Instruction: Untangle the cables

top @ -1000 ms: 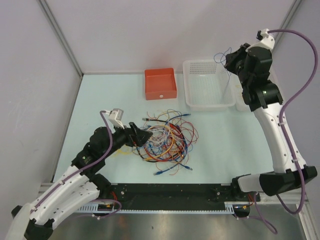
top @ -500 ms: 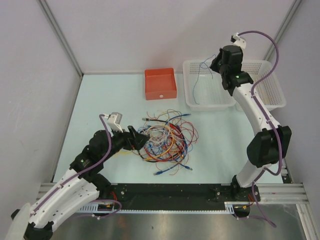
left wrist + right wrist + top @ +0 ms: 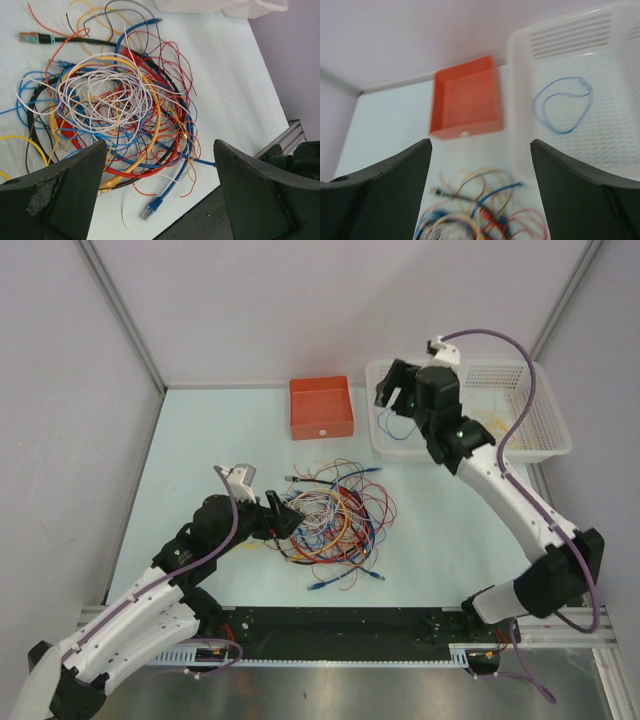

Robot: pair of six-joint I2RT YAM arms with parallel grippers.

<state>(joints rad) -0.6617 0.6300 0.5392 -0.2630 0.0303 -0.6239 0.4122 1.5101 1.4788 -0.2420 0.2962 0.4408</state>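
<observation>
My right gripper moves back and down from the white basket (image 3: 420, 445) onto the near blue plug on its own side (image 3: 377, 576) next, because the plug juts past the loops.
The cables (image 3: 335, 520) lie as one tangled heap of red, orange, yellow, blue, white and black loops in the middle of the table. In the left wrist view this heap (image 3: 110, 105) fills the upper frame, with a blue plug end (image 3: 150, 207) nearest. My left gripper (image 3: 288, 517) is open at the heap's left edge, and in its own view the gripper (image 3: 160, 195) holds nothing. My right gripper (image 3: 393, 395) hangs open and empty above the left end of the white basket (image 3: 420, 445). A loose thin blue wire (image 3: 563, 105) lies coiled inside that basket.
An orange tray (image 3: 321, 407) stands behind the heap. A second white basket (image 3: 545, 430) sits right of the first. A black rail (image 3: 340, 625) runs along the near table edge. Grey walls close off the left, back and right.
My right arm swung left from the far right to above the left basket. Its jaws opened, and the blue wire they held now lies in the basket. My left gripper edged closer to the heap.
</observation>
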